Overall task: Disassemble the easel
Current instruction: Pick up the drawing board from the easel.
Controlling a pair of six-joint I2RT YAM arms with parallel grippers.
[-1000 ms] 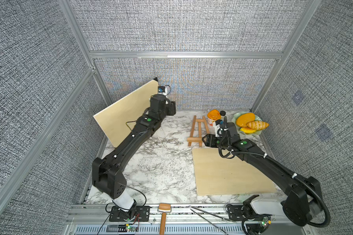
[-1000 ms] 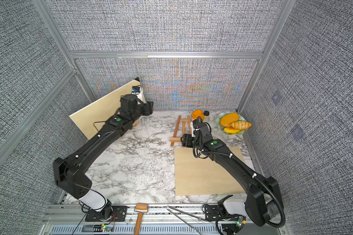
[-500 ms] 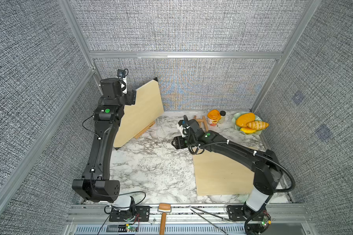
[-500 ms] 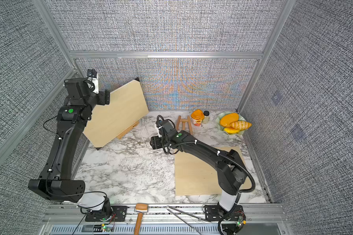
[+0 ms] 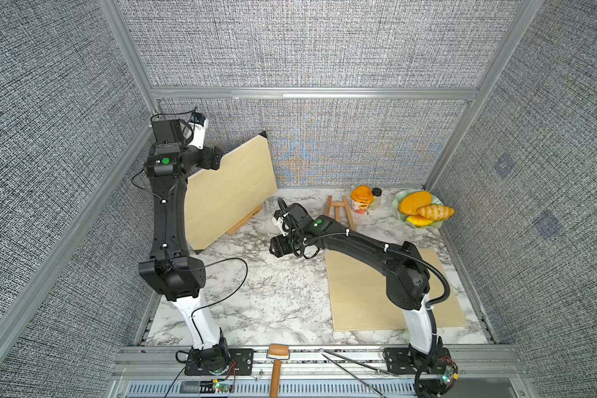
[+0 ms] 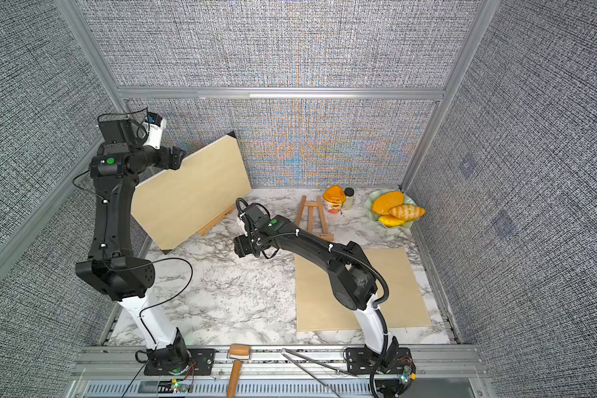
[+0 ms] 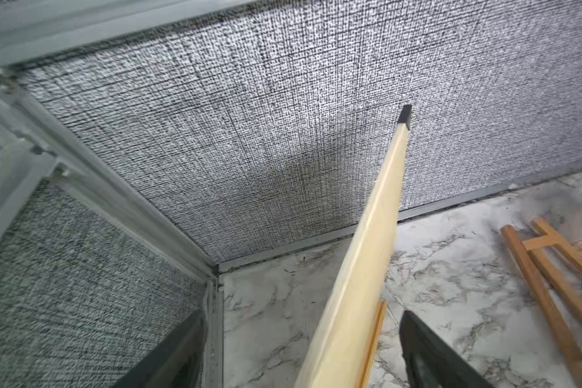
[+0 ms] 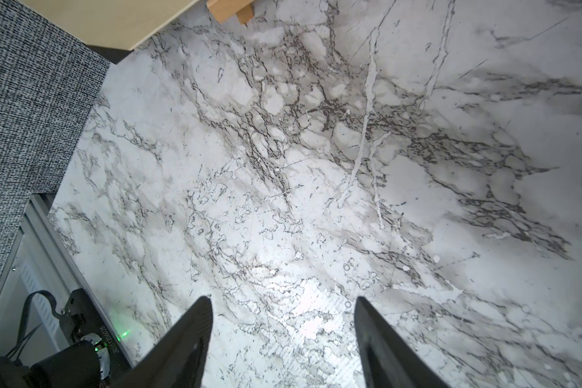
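My left gripper needs to move its open fingers farther down over the board's upper edge (image 5: pixel 227 155) (image 7: pixel 330 339) next and close on it, because that edge is just below the gripper, between my fingers.
A pale wooden board (image 5: pixel 231 193) leans tilted at the back left on a wooden easel ledge (image 5: pixel 245 224); the easel behind it is hidden. My left gripper (image 5: pixel 218 162) is at the board's upper left edge. In the left wrist view its jaws (image 7: pixel 302 314) stand wide open on either side of the board's edge (image 7: pixel 367 252), with a gap on each side. A small wooden A-frame easel (image 5: pixel 340 215) lies flat near the back. My right gripper (image 5: pixel 277 246) hovers open over bare marble mid-table, with nothing between its fingers (image 8: pixel 199 329).
A second pale board (image 5: pixel 355 303) lies flat on the right, under my right arm. An orange cup (image 5: pixel 361 200), a small jar (image 5: pixel 376 197) and a green dish (image 5: pixel 401 199) of food stand at the back right. A small roller (image 5: pixel 275 365) and tongs (image 5: pixel 352 368) lie on the front rail.
My left arm swung back from the far side of the board to its upper left edge and its jaws widened. My right gripper moved left, away from the small easel.
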